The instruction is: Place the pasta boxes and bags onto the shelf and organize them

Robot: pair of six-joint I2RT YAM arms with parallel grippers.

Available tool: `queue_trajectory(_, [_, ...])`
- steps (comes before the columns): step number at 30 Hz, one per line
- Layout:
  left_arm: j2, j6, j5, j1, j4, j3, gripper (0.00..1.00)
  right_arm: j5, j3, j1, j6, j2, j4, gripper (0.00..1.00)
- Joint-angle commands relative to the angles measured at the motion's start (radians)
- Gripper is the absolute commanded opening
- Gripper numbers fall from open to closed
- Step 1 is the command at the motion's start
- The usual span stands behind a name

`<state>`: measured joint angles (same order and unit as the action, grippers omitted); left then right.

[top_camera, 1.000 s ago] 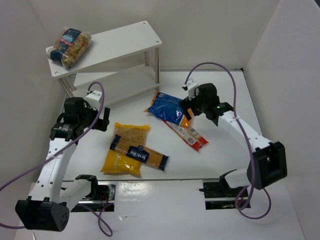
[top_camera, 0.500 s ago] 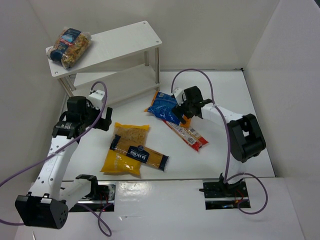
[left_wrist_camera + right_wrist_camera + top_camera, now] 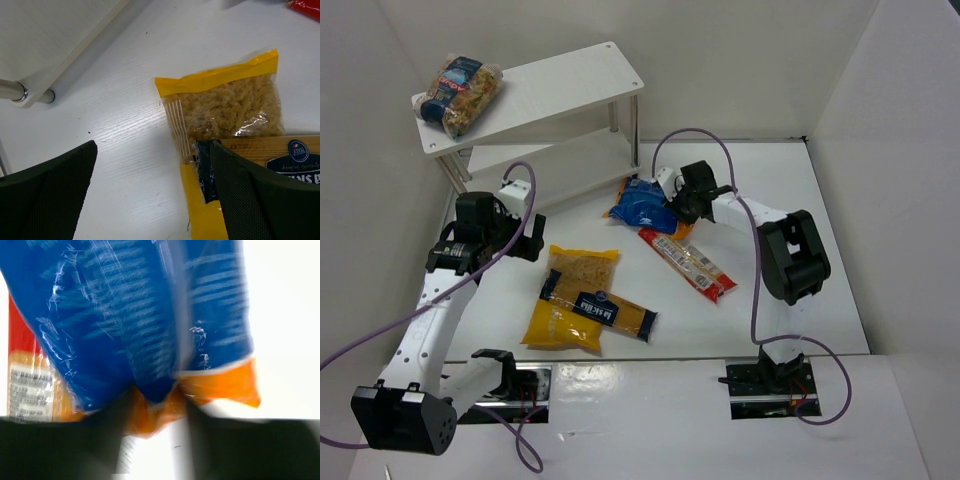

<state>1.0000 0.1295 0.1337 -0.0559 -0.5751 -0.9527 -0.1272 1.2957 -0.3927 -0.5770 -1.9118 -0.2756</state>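
Note:
I should next move my left gripper right in the top view to the blue bag's loose end (image 3: 619, 208), as my right gripper holds the bag's other end.
My right gripper (image 3: 672, 208) is closed on the orange end of the blue bag (image 3: 638, 205), just right of the white shelf (image 3: 570, 85). In the right wrist view the blue bag (image 3: 125, 315) fills the frame and its orange end bunches between my right gripper's (image 3: 155, 410) dark blurred fingers (image 3: 112, 425). The long red-and-clear pack (image 3: 688, 265) lies beside it. My left gripper (image 3: 525, 240) hovers open left of the big yellow bag (image 3: 575, 275), which has the long yellow pack (image 3: 610, 312) across it. From the left wrist, my left gripper (image 3: 152, 170) frames bare table beside the yellow bag (image 3: 225, 110). A clear spiral-pasta bag (image 3: 460, 92) lies on the shelf's top board.
White walls close in the table on the left, back and right. The shelf's lower board (image 3: 50, 35) and a silver leg (image 3: 20, 92) sit close to my left gripper. Purple cables loop over both arms.
My right arm reached left to the blue bag and its jaws closed on the orange end; the bag shifted slightly left towards the shelf. The left arm barely moved.

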Motion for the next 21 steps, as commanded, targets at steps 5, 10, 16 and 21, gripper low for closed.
queue_trajectory(5, [0.003, 0.016, 0.029, -0.002, 0.023, 0.0, 0.99, -0.032, 0.04, -0.015, 0.011, -0.043, -0.1, 0.0])
queue_trajectory(10, [-0.02, 0.016, 0.043, -0.002, 0.023, 0.0, 0.99, -0.117, 0.03, -0.078, 0.02, 0.142, -0.169, 0.0])
queue_trajectory(16, [-0.04, 0.065, 0.151, -0.07, 0.004, -0.009, 0.99, -0.323, 0.147, -0.149, 0.063, 0.327, -0.324, 0.0])
queue_trajectory(21, [-0.008, 0.16, 0.239, -0.214, -0.013, -0.02, 0.99, -0.583, 0.191, -0.149, 0.077, 0.364, -0.375, 0.0])
